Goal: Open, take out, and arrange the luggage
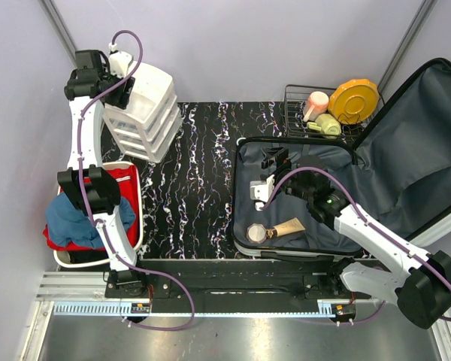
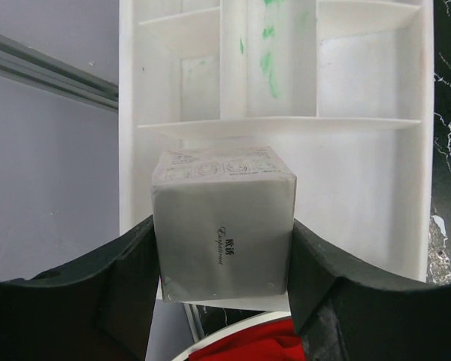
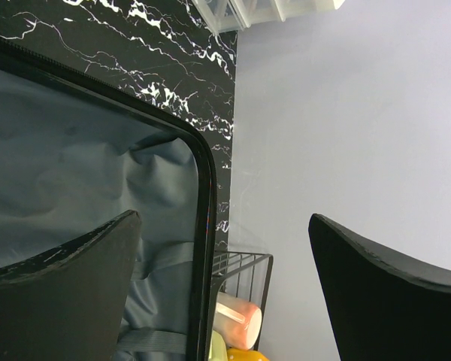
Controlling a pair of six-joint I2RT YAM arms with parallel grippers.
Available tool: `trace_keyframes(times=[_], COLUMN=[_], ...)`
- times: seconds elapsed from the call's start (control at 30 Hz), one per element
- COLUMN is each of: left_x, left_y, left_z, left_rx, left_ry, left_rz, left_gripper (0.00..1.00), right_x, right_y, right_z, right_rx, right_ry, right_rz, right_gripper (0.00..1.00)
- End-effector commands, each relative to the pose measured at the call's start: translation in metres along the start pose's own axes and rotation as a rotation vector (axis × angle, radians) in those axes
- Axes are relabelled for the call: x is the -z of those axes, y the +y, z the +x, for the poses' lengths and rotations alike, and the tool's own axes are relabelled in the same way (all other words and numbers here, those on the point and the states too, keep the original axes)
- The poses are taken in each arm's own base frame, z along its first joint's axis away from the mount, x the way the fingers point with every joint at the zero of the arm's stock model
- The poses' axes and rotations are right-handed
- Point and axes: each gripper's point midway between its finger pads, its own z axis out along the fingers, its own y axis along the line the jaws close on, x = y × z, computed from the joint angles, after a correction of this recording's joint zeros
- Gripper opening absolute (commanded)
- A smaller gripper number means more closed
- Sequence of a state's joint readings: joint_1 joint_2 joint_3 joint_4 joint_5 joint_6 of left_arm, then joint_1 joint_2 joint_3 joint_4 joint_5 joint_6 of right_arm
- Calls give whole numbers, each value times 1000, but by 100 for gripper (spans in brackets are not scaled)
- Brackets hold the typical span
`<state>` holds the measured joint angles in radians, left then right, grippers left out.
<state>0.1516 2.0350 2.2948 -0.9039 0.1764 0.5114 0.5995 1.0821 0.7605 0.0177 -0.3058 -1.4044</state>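
Note:
My right gripper needs to move back and down next, tilting from the wall toward the luggage base, to close across the beige tube's cap end [image 1: 274, 232], its narrower part.
The luggage [image 1: 293, 199] lies open at the right, its dark grey lined lid [image 1: 413, 150] propped against the wall. A small round jar [image 1: 256, 232] and a beige tube [image 1: 289, 227] lie in its base. My right gripper [image 1: 264, 177] hovers over the base's left end, open and empty; in the right wrist view the right gripper [image 3: 224, 226] frames the luggage rim [image 3: 203, 173]. At the far left my left gripper [image 1: 98, 75] sits above the white drawer unit [image 1: 143, 109]. In the left wrist view the left gripper [image 2: 222, 252] is shut on a silver-white box [image 2: 224, 218] over an open drawer [image 2: 361, 188].
A white tub [image 1: 60, 258] holding red and blue clothes stands at the near left. A black wire rack [image 1: 295, 98] behind the luggage holds a pink cup [image 1: 314, 105], a green item [image 1: 327, 125] and a yellow plate [image 1: 353, 100]. Black marble tabletop [image 1: 188, 188] lies between them.

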Motion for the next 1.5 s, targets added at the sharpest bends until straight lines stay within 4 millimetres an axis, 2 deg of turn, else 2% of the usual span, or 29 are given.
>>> trace_keyframes(times=[0.0,0.07,0.1,0.2,0.4,0.53,0.57,0.6,0.67,0.77,0.83,0.93,0.97,1.03,1.13,1.27,1.33,1.47], left_x=[12,12,12,16,31,51,61,66,82,99,108,116,118,123,127,134,134,131], left_y=[21,24,26,33,45,42,38,30,17,-16,-43,-74,-82,-103,-124,-147,-153,-157], left_z=[-17,-14,-13,-16,-34,-53,-60,-66,-74,-82,-79,-69,-66,-58,-49,-42,-36,-23], left_rx=[-54,-54,-53,-40,-35,-19,-7,-8,-4,-29,-45,-46,-34,-27,-11,24,30,63], left_ry=[-60,-47,-43,-52,-105,-175,-202,-232,-272,-310,-310,-300,-299,-298,-294,-292,-277,-240], left_rz=[-82,-95,-104,-132,-188,-177,-167,-125,-85,23,99,182,207,280,357,457,464,467], left_gripper=[45,55,67,81,84,87,88,89,93,97,98,98,98,98,98,99,99,99], right_x=[-1,-1,-1,-2,-2,8,10,13,23,41,56,71,81,91,94,91,88,73], right_y=[-8,-9,-8,-6,-7,-4,-1,4,20,49,71,93,106,125,146,169,180,190], right_z=[4,6,7,10,24,40,41,45,37,15,-3,-20,-26,-36,-35,-15,-10,-6], right_rx=[-11,-23,-32,-55,-86,-212,-277,-322,-445,-611,-715,-823,-863,-906,-897,-747,-718,-680], right_ry=[23,37,42,59,107,185,196,214,230,220,209,201,216,201,192,197,193,143], right_rz=[29,29,24,12,17,-30,-46,-76,-177,-345,-474,-602,-670,-756,-804,-833,-845,-871], right_gripper=[100,100,100,100,100,100,100,100,100,100,100,97,95,94,90,89,89,89])
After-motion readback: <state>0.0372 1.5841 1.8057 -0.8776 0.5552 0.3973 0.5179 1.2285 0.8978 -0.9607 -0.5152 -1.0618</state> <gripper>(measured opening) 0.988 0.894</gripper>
